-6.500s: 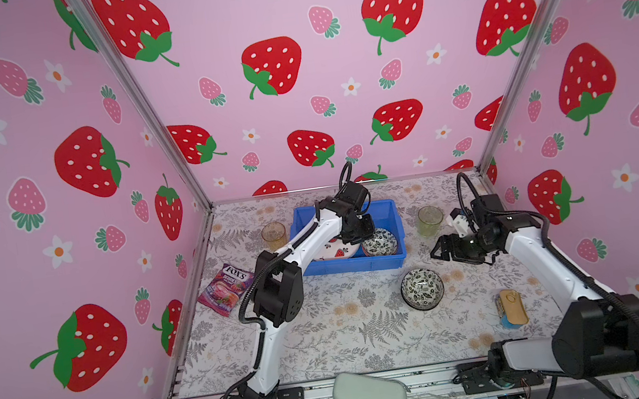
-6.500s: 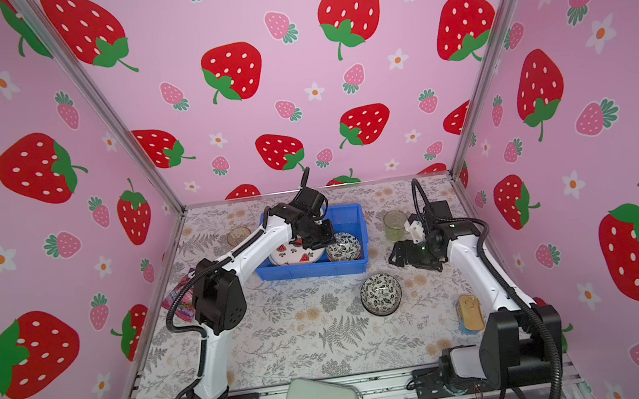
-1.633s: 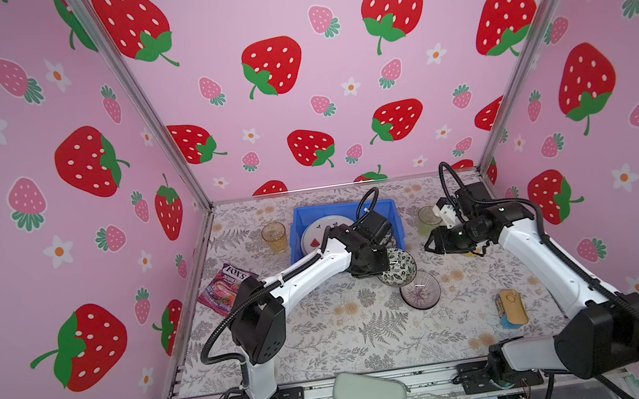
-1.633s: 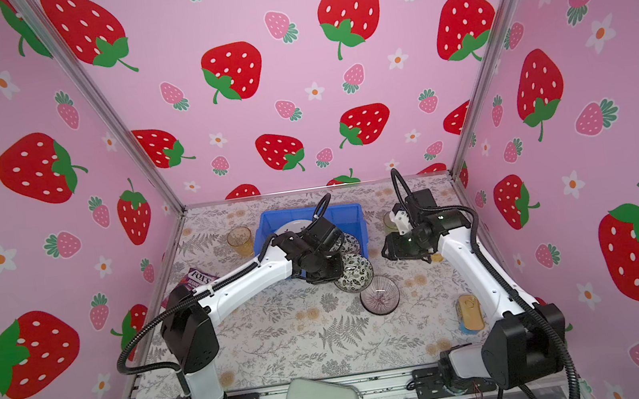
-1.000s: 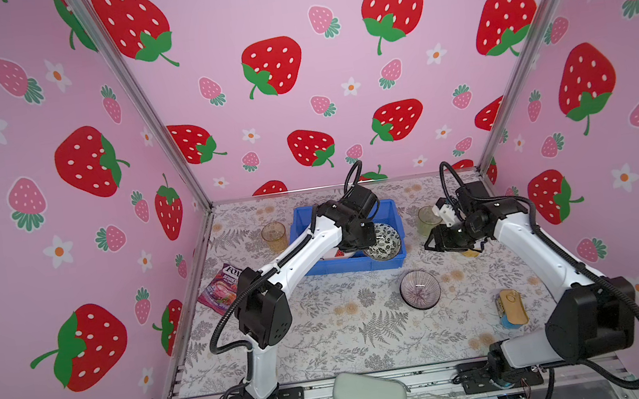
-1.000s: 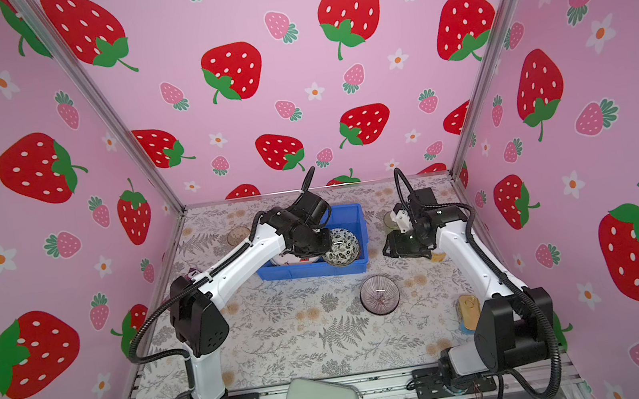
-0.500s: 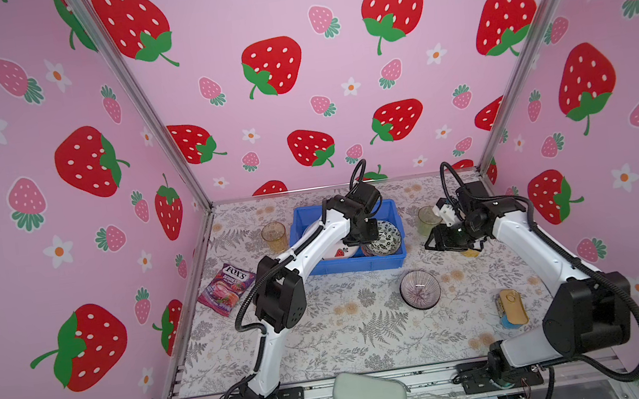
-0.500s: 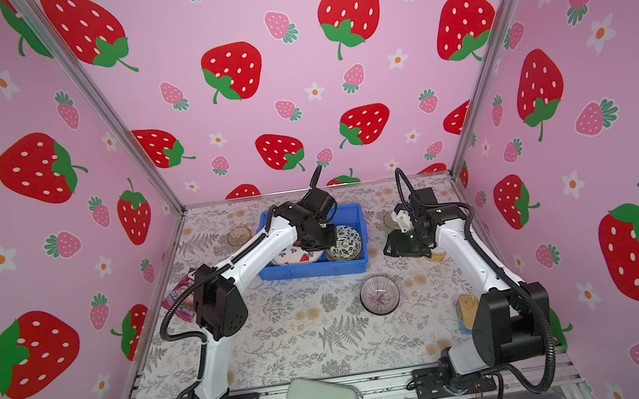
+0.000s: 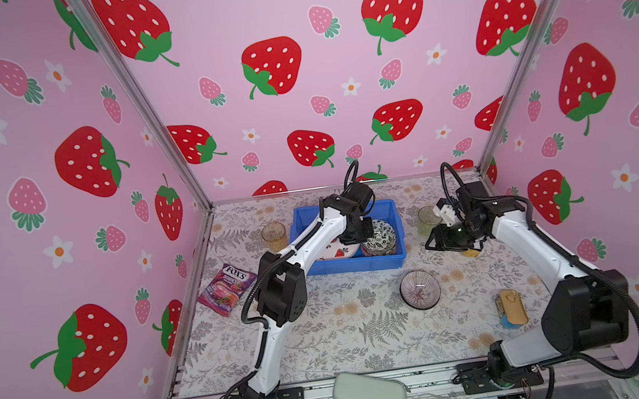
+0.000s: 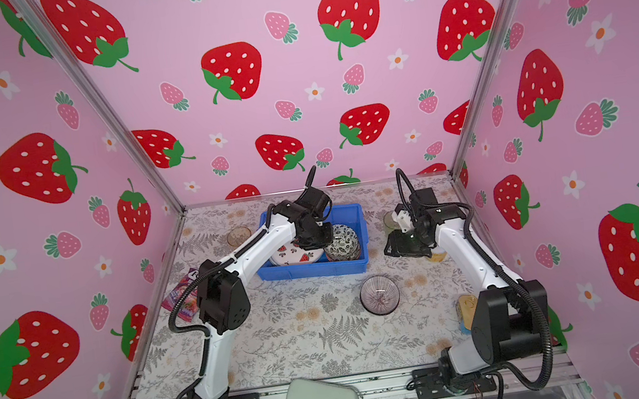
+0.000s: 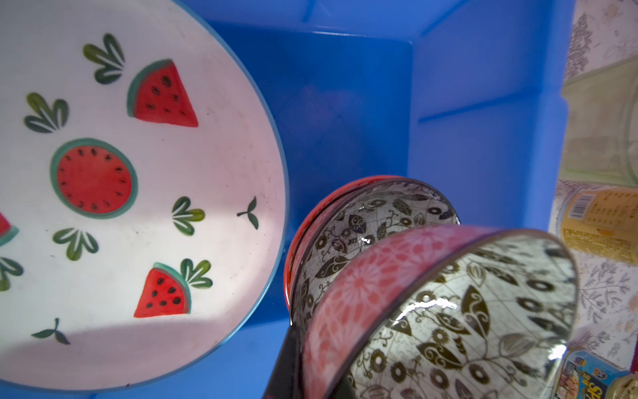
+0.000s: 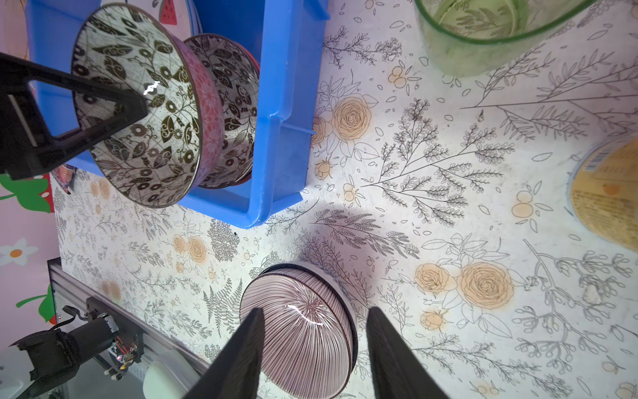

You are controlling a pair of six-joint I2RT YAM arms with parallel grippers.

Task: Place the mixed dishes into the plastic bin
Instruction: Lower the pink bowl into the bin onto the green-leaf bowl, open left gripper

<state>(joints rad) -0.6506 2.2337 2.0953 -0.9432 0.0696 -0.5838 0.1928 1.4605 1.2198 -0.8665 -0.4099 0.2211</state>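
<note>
The second bowl [image 11: 372, 220] lies open beneath. My left gripper will next ease down and toward the bin's side by the green tumbler, then release the tilted bowl inside it.
My left gripper [image 9: 359, 232] is inside the blue plastic bin [image 9: 349, 265], shut on the rim of a bowl [image 11: 448, 311] that is pink outside and black-white inside. The bowl is tilted, held above a second similar bowl [image 11: 376, 214] in the bin. A watermelon plate [image 11: 103, 172] lies beside them. My right gripper [image 12: 316, 312] hangs open above the table to the right of the bin, holding nothing. Below it a striped bowl [image 9: 420, 290] sits on the table. The green tumbler [image 9: 427, 220] stands right of the bin, the amber tumbler [image 9: 273, 235] left of it.
A purple candy bag [image 9: 227, 288] lies at the left wall. A grey-green pouch [image 9: 370, 393] rests on the front rail. A yellow can [image 12: 607, 193] lies under my right arm, and a tan object [image 9: 512, 307] sits near the right arm's base.
Over the last second my left gripper kept the bowl in the bin's right end, above the other bowl. The right arm barely moved.
</note>
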